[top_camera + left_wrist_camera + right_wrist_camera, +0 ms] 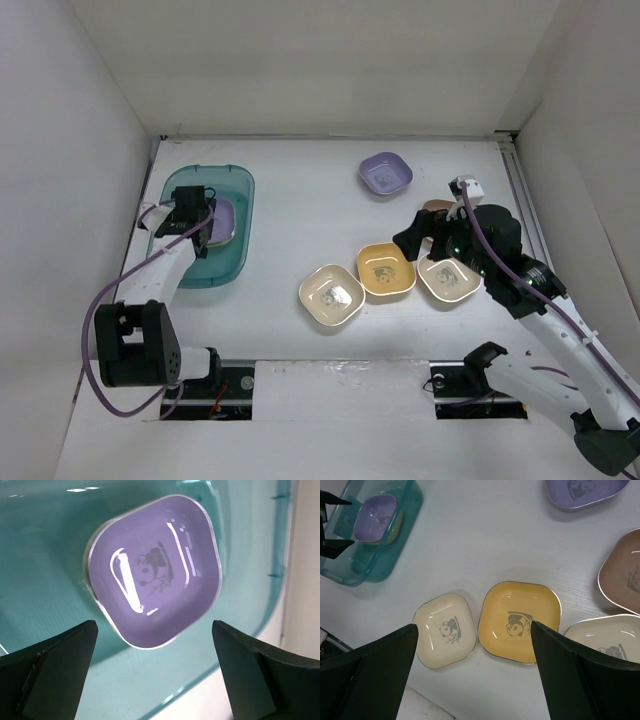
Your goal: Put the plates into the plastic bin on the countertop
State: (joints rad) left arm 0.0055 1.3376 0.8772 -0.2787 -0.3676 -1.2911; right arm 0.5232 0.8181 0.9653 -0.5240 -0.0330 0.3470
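Observation:
I will swing my left gripper off the bin next, then move it back and down onto the closest cream plate at its bin-side rim (306, 284).
The teal plastic bin (238, 255) stands at the left of the white countertop (300, 210). A purple plate (224, 222) lies in it on top of another plate whose edge shows below. My left gripper (203, 222) hovers over the bin, open and empty; in the left wrist view the gripper (155, 667) sits just above the purple plate (155, 570). Outside the bin lie a purple plate (385, 174), a brown plate (437, 205) partly hidden by my right arm, a yellow-orange plate (386, 270) and two cream plates (331, 295) (449, 280). My right gripper (418, 240) is open and empty above the yellow-orange plate (519, 621).
White walls bound the countertop on the left, back and right. The arm bases and cables sit at the near edge. In the right wrist view the bin (375, 560) lies far left, the cream plate (445, 629) beside the yellow-orange one.

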